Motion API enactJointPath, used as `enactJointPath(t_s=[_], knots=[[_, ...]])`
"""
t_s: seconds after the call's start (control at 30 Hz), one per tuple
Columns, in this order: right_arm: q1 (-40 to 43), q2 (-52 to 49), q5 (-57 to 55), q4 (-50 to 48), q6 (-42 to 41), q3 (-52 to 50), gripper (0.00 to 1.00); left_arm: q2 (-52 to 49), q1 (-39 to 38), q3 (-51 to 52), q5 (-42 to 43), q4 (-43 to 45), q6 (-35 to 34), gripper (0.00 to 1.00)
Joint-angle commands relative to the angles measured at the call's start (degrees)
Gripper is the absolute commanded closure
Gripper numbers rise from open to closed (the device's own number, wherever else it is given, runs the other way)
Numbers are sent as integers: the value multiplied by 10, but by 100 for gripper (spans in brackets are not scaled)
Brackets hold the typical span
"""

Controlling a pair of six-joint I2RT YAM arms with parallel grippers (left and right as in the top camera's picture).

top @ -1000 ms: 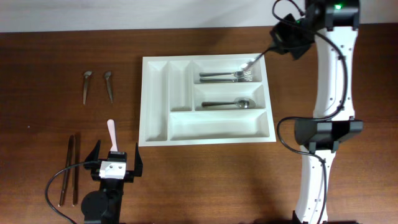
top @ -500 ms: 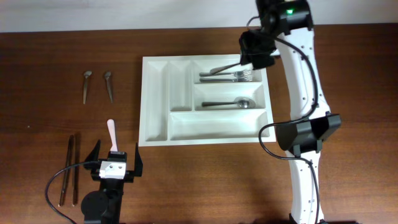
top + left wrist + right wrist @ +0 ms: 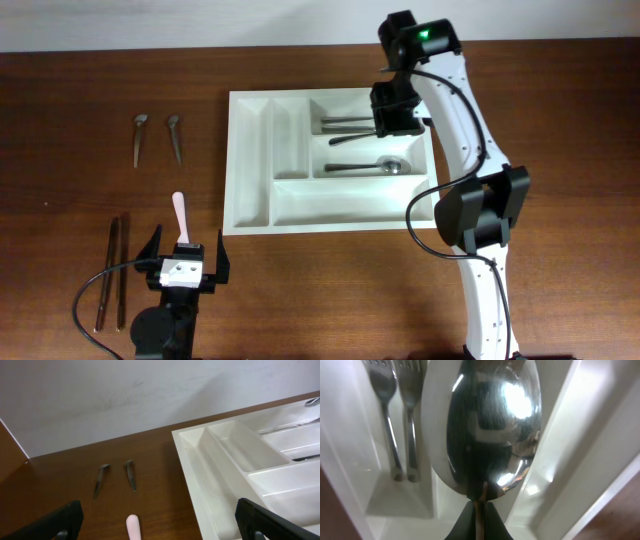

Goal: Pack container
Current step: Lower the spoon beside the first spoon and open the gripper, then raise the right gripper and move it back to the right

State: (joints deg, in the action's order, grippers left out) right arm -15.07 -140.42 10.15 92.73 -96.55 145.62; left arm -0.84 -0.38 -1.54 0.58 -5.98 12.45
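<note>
My right gripper should move back and down into the container's middle section [image 3: 373, 155] next, and then let go of the spoon.
The white container [image 3: 250, 160] lies mid-table and also shows in the left wrist view [image 3: 235, 455]. Its top horizontal compartment holds two forks [image 3: 345, 122], the middle one a spoon [image 3: 370, 166]. My right gripper [image 3: 395, 112] hovers over the right end of the top compartments. In the right wrist view it [image 3: 479, 510] is shut on the neck of a shiny spoon [image 3: 485, 425], bowl hanging over the tray beside the forks [image 3: 395, 420]. My left gripper [image 3: 185, 250] is open near the front left, a pink-handled utensil [image 3: 179, 215] just ahead of it.
Two small metal utensils [image 3: 140, 138] [image 3: 175, 137] lie on the wood at far left. Two dark sticks [image 3: 112, 272] lie left of my left gripper. The tray's two narrow compartments and its long bottom one hold nothing.
My right arm has swung left and down from the tray's upper right corner to above its top compartments, carrying the spoon. The left arm has not moved.
</note>
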Motion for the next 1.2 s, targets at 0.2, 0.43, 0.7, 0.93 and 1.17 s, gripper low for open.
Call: enactJointPath(t_s=[0.2, 0.43, 0.7, 0.93, 1.17], knots=[[-7, 2, 5, -23, -54, -76, 96, 5, 3, 4, -4, 2, 1, 1], [-7, 2, 5, -39, -58, -121, 96, 5, 3, 4, -4, 2, 1, 1], [-6, 2, 5, -63, -57, -144, 91, 5, 3, 4, -4, 2, 1, 1], [-6, 2, -24, -78, -20, -144, 74, 5, 3, 4, -4, 2, 1, 1], [7, 3, -66, -79, 97, -136, 58, 5, 3, 4, -4, 2, 1, 1]])
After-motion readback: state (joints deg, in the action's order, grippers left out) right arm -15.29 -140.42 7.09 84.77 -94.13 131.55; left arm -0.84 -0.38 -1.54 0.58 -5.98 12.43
